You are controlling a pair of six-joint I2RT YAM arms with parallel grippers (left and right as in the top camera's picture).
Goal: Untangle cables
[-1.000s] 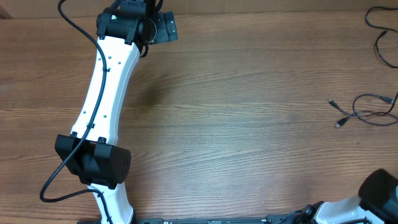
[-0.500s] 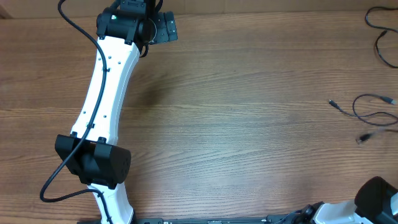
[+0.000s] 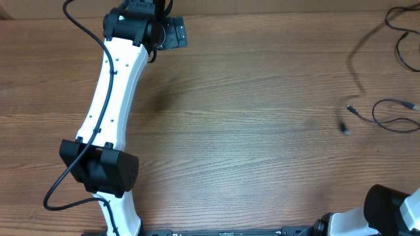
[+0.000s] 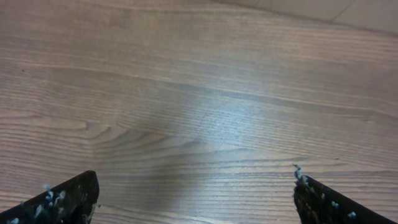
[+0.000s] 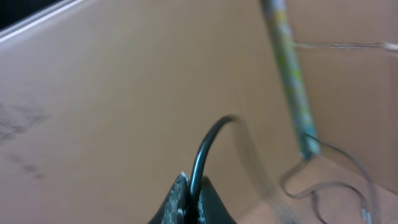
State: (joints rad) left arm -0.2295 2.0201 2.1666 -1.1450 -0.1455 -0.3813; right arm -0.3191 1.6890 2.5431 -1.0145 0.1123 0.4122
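Observation:
The robot's right hand has to sweep down and to the left in the overhead view and let go of the cable away from the others, because bare wood is there.
Thin black cables [image 3: 394, 123] lie looped at the table's right edge, with a small plug end [image 3: 351, 109] pointing left. One cable [image 3: 357, 49] is blurred and stretches up off the table, its plug end [image 3: 344, 129] hanging loose. In the right wrist view my right gripper [image 5: 193, 190] is shut on a black cable [image 5: 208, 146] that arcs up out of the pinched fingers. My left gripper [image 3: 169, 31] hovers well above the table's far left and stands open [image 4: 196, 186], with only bare wood between its fingers [image 4: 68, 199].
More black cable [image 3: 401, 36] lies at the far right corner. The white left arm [image 3: 111, 98] runs along the left side of the wooden table [image 3: 249, 131]. Part of my right arm [image 3: 394, 210] shows at the bottom right. A cardboard wall [image 5: 124, 93] fills the right wrist view.
The cable's plug end has left the table at the right and swung leftward, and its cord now stretches upward. My right arm's visible part shifted left. The left arm stayed put.

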